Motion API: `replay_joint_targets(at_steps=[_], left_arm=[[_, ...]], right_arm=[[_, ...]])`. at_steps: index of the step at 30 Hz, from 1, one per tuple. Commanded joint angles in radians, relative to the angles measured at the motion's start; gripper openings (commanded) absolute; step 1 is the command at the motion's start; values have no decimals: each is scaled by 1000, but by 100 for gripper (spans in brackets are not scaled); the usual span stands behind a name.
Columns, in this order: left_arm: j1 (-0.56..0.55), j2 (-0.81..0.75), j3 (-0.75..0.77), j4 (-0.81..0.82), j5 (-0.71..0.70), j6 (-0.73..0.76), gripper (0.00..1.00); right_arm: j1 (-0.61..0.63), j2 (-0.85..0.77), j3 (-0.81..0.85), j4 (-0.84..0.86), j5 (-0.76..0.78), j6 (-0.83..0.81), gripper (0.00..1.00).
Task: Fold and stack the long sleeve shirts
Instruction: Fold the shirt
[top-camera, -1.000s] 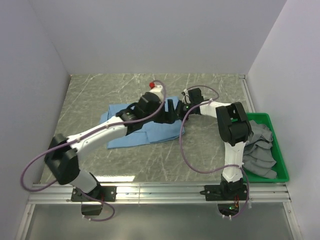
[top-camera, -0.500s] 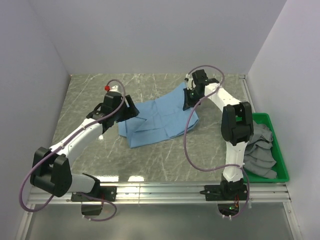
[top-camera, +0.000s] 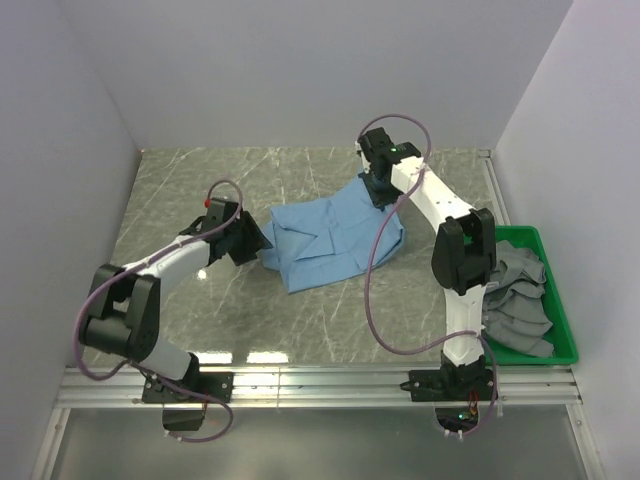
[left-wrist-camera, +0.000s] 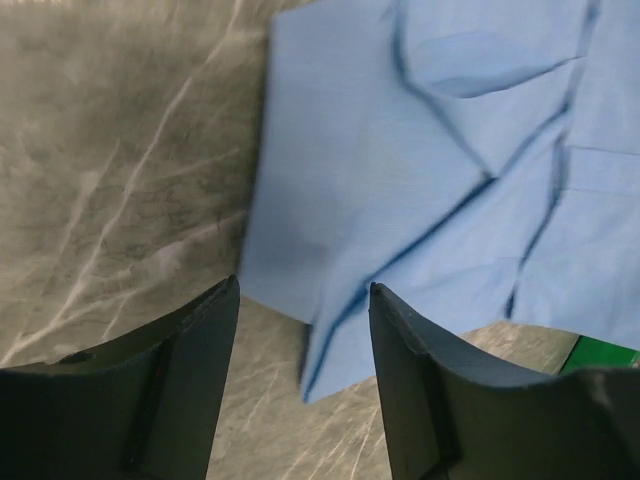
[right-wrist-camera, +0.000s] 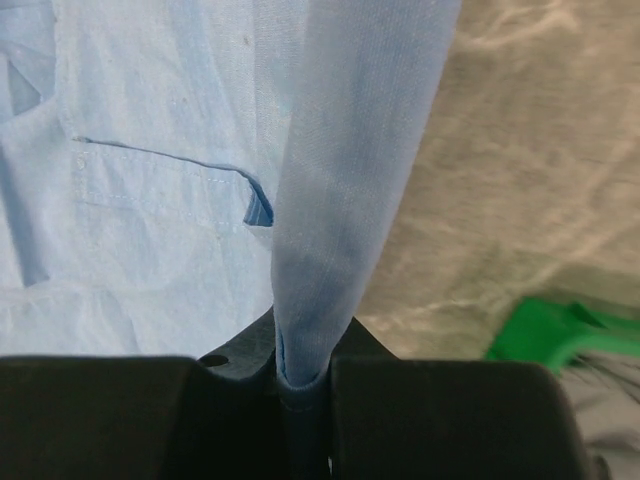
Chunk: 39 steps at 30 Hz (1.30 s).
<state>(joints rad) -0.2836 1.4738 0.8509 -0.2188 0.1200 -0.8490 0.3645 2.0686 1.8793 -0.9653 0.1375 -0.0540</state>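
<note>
Next, my right gripper will travel left in the top view and release the fold over the shirt's end by my left gripper, since the shirt's cloth between lies unfolded.
A light blue long sleeve shirt (top-camera: 335, 238) lies crumpled on the marble table, and its far right part is lifted. My right gripper (top-camera: 379, 190) is shut on a fold of that shirt (right-wrist-camera: 150, 200). The cloth rises as a taut strip out of the closed right gripper (right-wrist-camera: 303, 375). My left gripper (top-camera: 256, 243) is low at the shirt's left edge. In the left wrist view the left gripper (left-wrist-camera: 303, 292) is open. A corner of the shirt (left-wrist-camera: 400, 180) lies on the table between the fingers (left-wrist-camera: 190, 370), which do not pinch it.
A green tray (top-camera: 566, 320) at the right edge holds a pile of grey cloths (top-camera: 518, 300). The tray's corner (right-wrist-camera: 560, 330) shows in the right wrist view. White walls close in the table on three sides. Bare marble (top-camera: 200, 190) lies left of the shirt.
The left arm has drawn back from over the shirt to its left edge. The right gripper has carried its fold toward the back, dragging the shirt rightward.
</note>
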Motion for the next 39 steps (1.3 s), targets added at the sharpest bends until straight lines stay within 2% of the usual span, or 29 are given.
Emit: replay_joint_targets(at_steps=[1,11,18,32,39], left_arm=[[3,51,-7,84,82,-79,60],[3,167,-21,170,142,-124,50],[0,187,-36,208,171,-136,44],[-25,226,-53,246,176,-153,38],[-29,223,-59,249,170,-160,36]], right_arm=[[45,-15,89,-70,233,-24,0],[160,28,129,-121,513,-20,1],[234,110,173,-188,664,2,2],[363,180,218,-231,787,52,8],[430,226,251,-250,794,101,11]])
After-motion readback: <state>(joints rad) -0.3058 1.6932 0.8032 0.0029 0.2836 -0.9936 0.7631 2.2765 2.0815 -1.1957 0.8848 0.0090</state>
